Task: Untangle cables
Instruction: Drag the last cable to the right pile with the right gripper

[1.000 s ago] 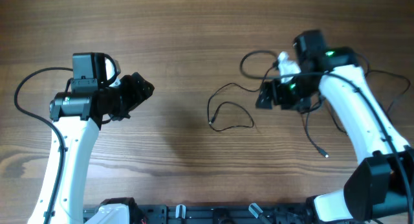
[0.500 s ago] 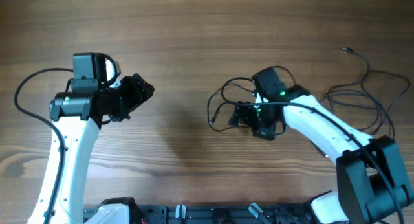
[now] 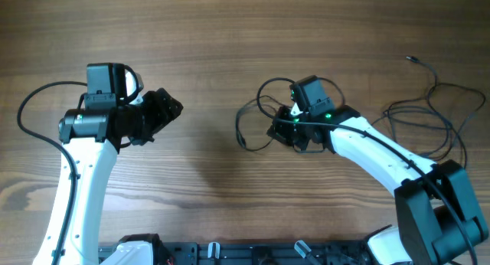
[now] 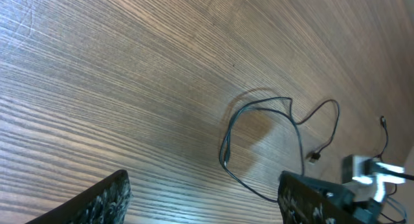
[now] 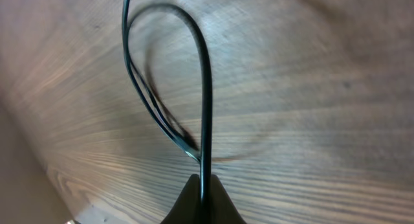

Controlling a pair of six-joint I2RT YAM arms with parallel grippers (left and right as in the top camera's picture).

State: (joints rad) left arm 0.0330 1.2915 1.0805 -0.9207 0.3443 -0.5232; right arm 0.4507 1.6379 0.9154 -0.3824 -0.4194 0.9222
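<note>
My right gripper goes to the right in the overhead view next and releases the cable over the sprawled cables, since the others are already gathered there.
A thin black cable [image 3: 238,125] lies in loops at the table's middle. My right gripper [image 3: 279,132] is shut on it at the loops' right side. In the right wrist view the cable [image 5: 207,88] runs straight up out of the closed gripper [image 5: 204,193] and bends into a loop over the wood. More thin cables sprawl at the far right, one with its plug end [image 3: 411,59] pointing to the back. My left gripper [image 3: 167,110] hovers open well left of the loops. The left wrist view shows the looped cable [image 4: 231,123] beyond the empty left gripper [image 4: 204,208].
The wooden table [image 3: 207,35] carries only the cables. Thicker black arm wires arc beside the left arm [image 3: 31,104] and over the right arm. A dark rail [image 3: 253,253] runs along the near edge.
My right arm came down and a little left to the middle loops and shut on the cable there. The loops shifted a little left. The left arm stayed still.
</note>
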